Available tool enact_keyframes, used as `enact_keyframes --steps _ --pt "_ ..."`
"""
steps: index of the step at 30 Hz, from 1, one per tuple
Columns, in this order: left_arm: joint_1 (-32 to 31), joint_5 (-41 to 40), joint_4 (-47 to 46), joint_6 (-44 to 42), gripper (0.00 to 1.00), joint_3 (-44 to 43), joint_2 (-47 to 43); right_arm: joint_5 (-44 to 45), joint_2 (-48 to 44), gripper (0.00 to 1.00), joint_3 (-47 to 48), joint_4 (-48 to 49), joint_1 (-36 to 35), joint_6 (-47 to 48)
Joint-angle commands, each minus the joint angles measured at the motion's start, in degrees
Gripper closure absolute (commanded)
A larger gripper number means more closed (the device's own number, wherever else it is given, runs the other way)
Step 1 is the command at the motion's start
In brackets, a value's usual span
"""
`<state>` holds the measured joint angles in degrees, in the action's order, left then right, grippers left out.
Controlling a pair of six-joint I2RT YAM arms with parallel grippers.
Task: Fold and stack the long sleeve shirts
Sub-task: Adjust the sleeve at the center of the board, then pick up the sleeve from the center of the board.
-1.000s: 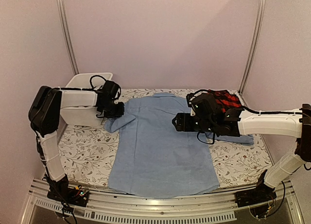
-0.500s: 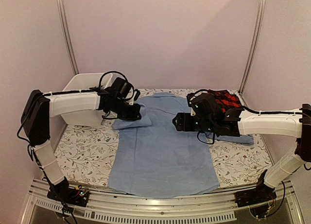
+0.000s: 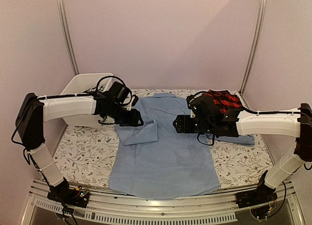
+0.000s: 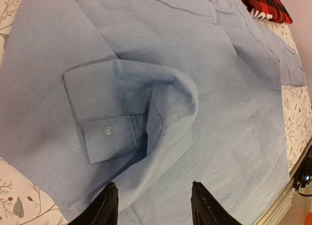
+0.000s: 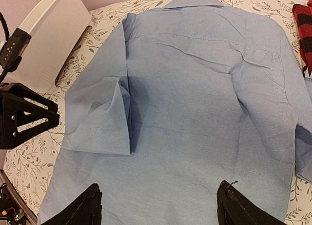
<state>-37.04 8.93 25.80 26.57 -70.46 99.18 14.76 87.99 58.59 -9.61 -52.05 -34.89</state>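
Observation:
The cuff's end edge is uncovered, so I will next move my left gripper up and to the left in the wrist view while lowering it onto the buttoned cuff's end edge (image 4: 72, 94) near its far corner.
The light blue long sleeve shirt (image 3: 163, 156) lies flat on the table, collar at the far side. Its left sleeve (image 3: 141, 132) is folded in over the body, and the buttoned cuff (image 4: 97, 108) rests on the cloth. My left gripper (image 3: 138, 121) hovers just above that sleeve, open, with nothing between its fingers (image 4: 153, 186). Over the middle of the shirt's body (image 5: 195, 88) my right gripper (image 3: 176, 123) stands wide open and empty (image 5: 159, 186). The red-and-black plaid shirt (image 3: 225, 101) lies folded at the back right, partly hidden behind my right arm.
A white bin (image 3: 85, 83) stands at the back left, close behind my left arm. The shirt's right sleeve (image 3: 243, 139) trails out under my right arm. A floral cloth (image 3: 83, 152) covers the table; metal posts and walls close in the back.
My left gripper carried the left sleeve rightward onto the shirt's body, then opened and let it go. My right arm barely moved.

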Motion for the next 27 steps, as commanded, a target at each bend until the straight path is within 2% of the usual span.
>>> enact_keyframes --steps 1,13,25,27 --pt "4.61 -3.1 -1.52 2.78 0.49 -2.58 1.51 1.47 0.59 0.2 1.92 -1.32 0.2 0.26" --pt "7.86 -0.63 -2.82 1.32 0.5 -10.49 15.98 2.2 -1.08 0.2 1.91 -3.64 0.17 0.62" --pt "8.26 1.36 -5.32 1.3 0.49 -16.19 24.29 1.68 -1.41 0.19 1.54 -2.83 0.2 0.5" --pt "8.29 1.62 -5.32 1.32 0.52 -16.73 24.92 1.64 -1.51 0.2 1.42 -2.72 0.2 0.53"
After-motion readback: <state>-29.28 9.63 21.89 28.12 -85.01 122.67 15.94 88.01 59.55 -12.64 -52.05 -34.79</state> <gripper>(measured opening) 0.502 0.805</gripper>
